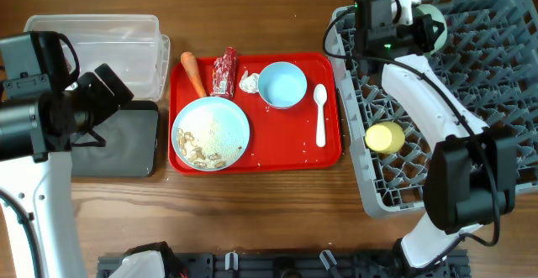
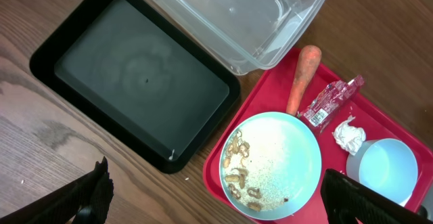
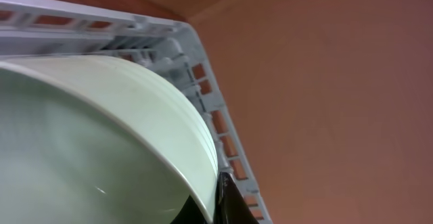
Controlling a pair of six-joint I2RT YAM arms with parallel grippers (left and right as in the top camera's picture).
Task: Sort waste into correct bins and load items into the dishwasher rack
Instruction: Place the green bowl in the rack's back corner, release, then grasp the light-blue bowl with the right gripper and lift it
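Observation:
The right gripper lowers the light green bowl point(image 1: 434, 18) slightly back among the rack's wires next, since the bowl is still held over them.
My right gripper point(image 1: 418, 28) is shut on the rim of the light green bowl point(image 1: 434, 18) point(image 3: 81, 136) at the far left corner of the grey dishwasher rack point(image 1: 504, 26) point(image 3: 203, 82). The yellow cup point(image 1: 385, 138) lies in the rack. My left gripper point(image 1: 113, 102) point(image 2: 215, 171) is open and empty above the table's left side. On the red tray lie the blue plate with food scraps point(image 1: 210, 133) point(image 2: 270, 163), the blue bowl point(image 1: 282, 85) point(image 2: 382, 170), the white spoon point(image 1: 320, 114), the carrot point(image 1: 193, 72) point(image 2: 302, 78), the red wrapper point(image 1: 224, 70) point(image 2: 331, 101) and the tissue point(image 1: 249, 81) point(image 2: 348, 135).
The clear tub point(image 1: 126, 39) point(image 2: 237, 14) stands at the far left, with the black tray point(image 1: 126, 144) point(image 2: 135, 72) just in front of it. The red serving tray point(image 1: 324, 156) point(image 2: 270, 82) sits between the bins and the rack.

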